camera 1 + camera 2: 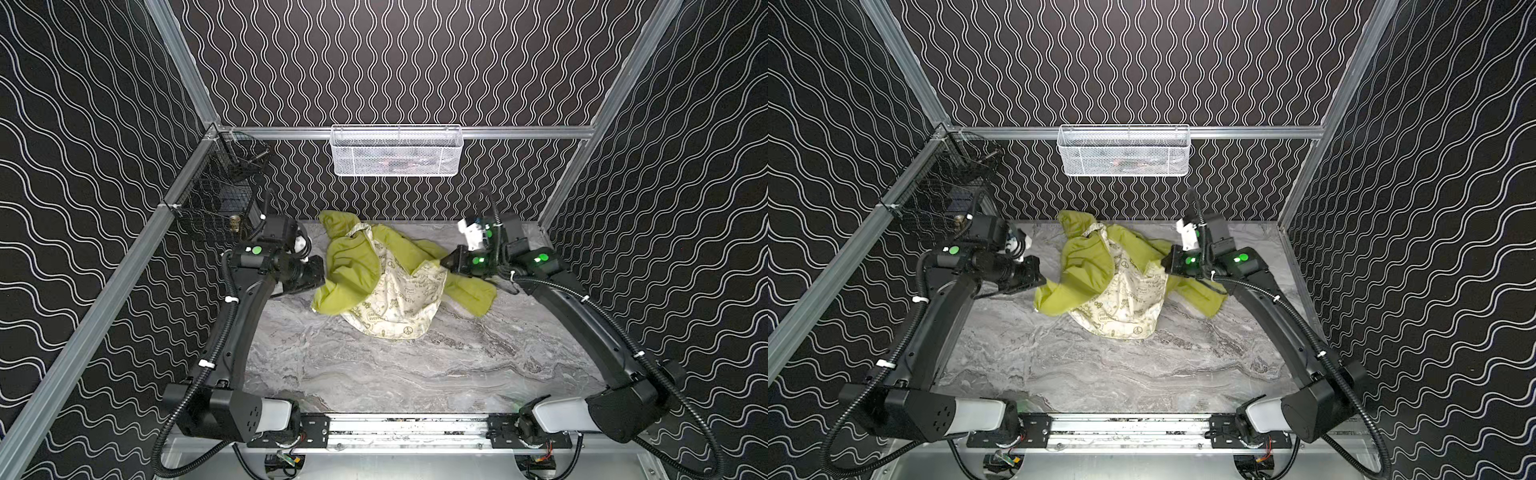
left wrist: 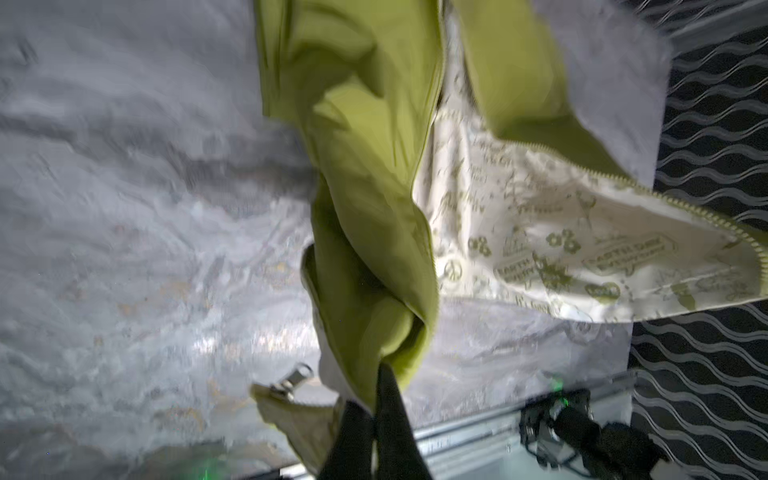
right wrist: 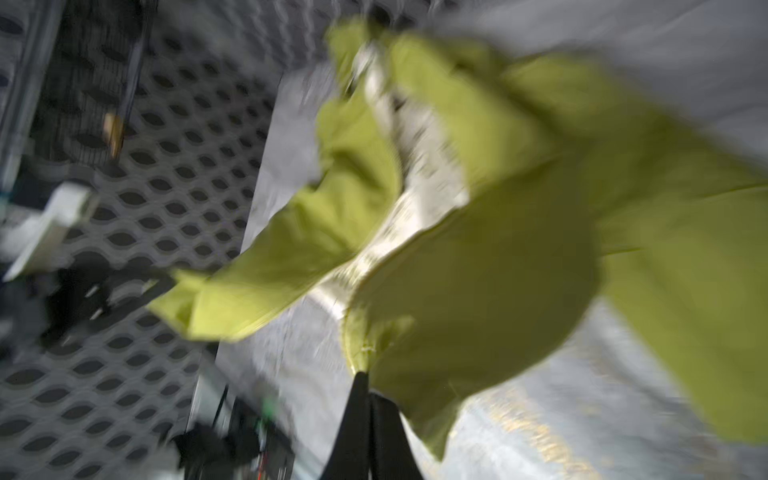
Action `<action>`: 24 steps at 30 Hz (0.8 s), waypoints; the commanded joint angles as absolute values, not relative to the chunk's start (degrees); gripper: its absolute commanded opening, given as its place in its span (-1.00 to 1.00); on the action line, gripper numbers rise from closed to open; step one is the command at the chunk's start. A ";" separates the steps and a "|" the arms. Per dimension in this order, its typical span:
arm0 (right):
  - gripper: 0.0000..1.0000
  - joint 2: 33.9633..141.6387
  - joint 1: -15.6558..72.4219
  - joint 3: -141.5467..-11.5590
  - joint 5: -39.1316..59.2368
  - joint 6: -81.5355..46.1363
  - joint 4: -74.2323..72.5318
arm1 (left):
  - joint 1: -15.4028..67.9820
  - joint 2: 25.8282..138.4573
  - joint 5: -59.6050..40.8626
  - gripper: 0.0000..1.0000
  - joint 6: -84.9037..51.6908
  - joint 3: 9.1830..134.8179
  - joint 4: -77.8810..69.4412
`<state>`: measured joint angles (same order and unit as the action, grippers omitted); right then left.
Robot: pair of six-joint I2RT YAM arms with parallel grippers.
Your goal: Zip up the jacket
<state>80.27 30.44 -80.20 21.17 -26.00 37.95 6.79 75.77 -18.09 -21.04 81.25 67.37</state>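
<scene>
The robot's right gripper should next pull the green edge back, lower it onto the lining's near hem point(image 1: 421, 321) and let it go, since that hem lies uncovered below the gripper.
The yellow-green jacket point(image 1: 353, 266) point(image 1: 1088, 266) hangs bunched between my two grippers at the back of the marble table, open, with its cream printed lining point(image 1: 395, 299) facing up. My left gripper point(image 1: 318, 272) point(image 2: 374, 390) is shut on a twisted green fold of the jacket point(image 2: 374, 208). A metal zipper slider point(image 2: 291, 380) sits on a cream edge just beside those fingers. Zipper teeth point(image 2: 706, 220) run along the lining's edge. My right gripper point(image 1: 444, 262) point(image 3: 369, 386) is shut on a green edge of the jacket point(image 3: 478, 270); that view is blurred.
A white mesh basket point(image 1: 395, 151) hangs on the back rail. At the back left, a black wire basket point(image 1: 224, 195) is fixed to the side rail. Bare marble tabletop point(image 1: 395, 374) lies in front of the jacket. Patterned walls close in three sides.
</scene>
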 commanded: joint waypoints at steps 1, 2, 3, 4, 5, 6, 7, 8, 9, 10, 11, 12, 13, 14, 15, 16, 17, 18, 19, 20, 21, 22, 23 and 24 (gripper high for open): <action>-1.00 80.11 35.58 -74.53 27.35 -25.30 34.17 | 8.86 72.35 -22.31 -1.00 -22.18 73.71 67.01; -1.00 79.81 36.67 -72.07 28.18 -26.18 32.87 | 10.10 71.38 -22.56 -1.00 -23.32 71.24 65.90; -1.00 79.51 37.58 -69.13 29.23 -27.44 31.16 | 11.54 70.69 -22.88 -1.00 -24.39 68.69 65.33; -1.00 79.22 38.32 -66.22 29.97 -28.45 29.60 | 13.12 70.18 -23.26 -1.00 -25.42 66.27 64.49; -1.00 79.02 38.82 -63.82 30.42 -29.32 28.28 | 14.53 69.76 -23.38 -1.00 -26.31 64.29 63.62; -1.00 78.78 39.30 -61.08 30.71 -30.29 26.84 | 15.78 69.30 -23.05 -1.00 -27.24 62.24 62.95; -1.00 78.95 39.60 -58.67 30.77 -30.95 25.56 | 16.81 68.64 -22.70 -1.00 -28.12 60.14 62.04; -1.00 79.41 39.80 -56.72 30.38 -31.47 24.99 | 17.32 68.17 -22.35 -0.98 -28.65 58.65 61.49; -1.00 80.48 39.95 -54.90 29.88 -31.48 25.32 | 17.56 67.59 -21.52 -0.88 -28.88 57.08 61.12; -1.00 81.68 39.99 -54.15 29.73 -30.90 25.95 | 17.56 67.02 -20.56 -0.71 -29.04 55.77 61.07; -1.00 82.60 40.04 -53.52 29.30 -30.60 26.06 | 17.57 66.72 -20.17 -0.55 -29.16 54.71 61.02; -0.96 83.69 39.99 -53.27 28.58 -30.50 26.69 | 17.58 66.28 -20.72 -0.39 -29.20 53.69 60.80; -0.78 84.54 39.91 -53.73 27.50 -30.10 27.86 | 17.57 65.83 -21.15 -0.24 -29.26 53.06 60.82; -0.60 84.88 39.94 -54.59 26.37 -29.39 29.08 | 17.58 65.31 -21.07 -0.14 -29.21 52.99 61.18; -0.40 84.85 39.84 -55.96 25.08 -28.70 30.42 | 17.50 64.69 -20.51 -0.06 -28.88 53.55 62.06; -0.23 84.48 39.49 -57.61 23.90 -27.94 31.86 | 17.58 64.25 -19.27 -0.01 -28.38 54.67 63.44; -0.12 83.98 39.16 -59.76 22.86 -27.22 33.00 | 17.55 64.03 -17.86 0.02 -28.01 56.30 64.93; -0.01 83.35 38.27 -61.40 21.53 -26.39 34.29 | 17.57 63.69 -16.22 0.05 -27.73 58.65 66.44; 0.07 82.83 37.36 -62.77 20.33 -25.85 35.35 | 17.58 63.47 -15.16 0.07 -27.68 60.37 67.18; 0.14 82.31 35.96 -64.31 18.87 -25.07 36.42 | 17.56 63.38 -13.92 0.10 -27.40 62.46 67.20; 0.20 82.10 34.28 -65.85 17.00 -24.46 36.97 | 17.56 63.87 -12.35 0.14 -26.94 64.89 67.19; 0.25 81.98 32.93 -66.83 15.31 -24.18 36.85 | 17.53 64.57 -11.24 0.17 -26.75 66.49 66.69; 0.30 82.14 31.35 -67.88 13.89 -24.04 36.21 | 17.57 65.80 -10.84 0.21 -26.34 68.17 65.13; 0.34 82.77 29.65 -69.16 13.17 -23.59 35.30 | 17.52 67.58 -10.71 0.24 -25.84 69.54 62.81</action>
<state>82.37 32.29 -66.83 19.03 -25.98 34.00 17.56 65.14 -14.44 -28.05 66.89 65.36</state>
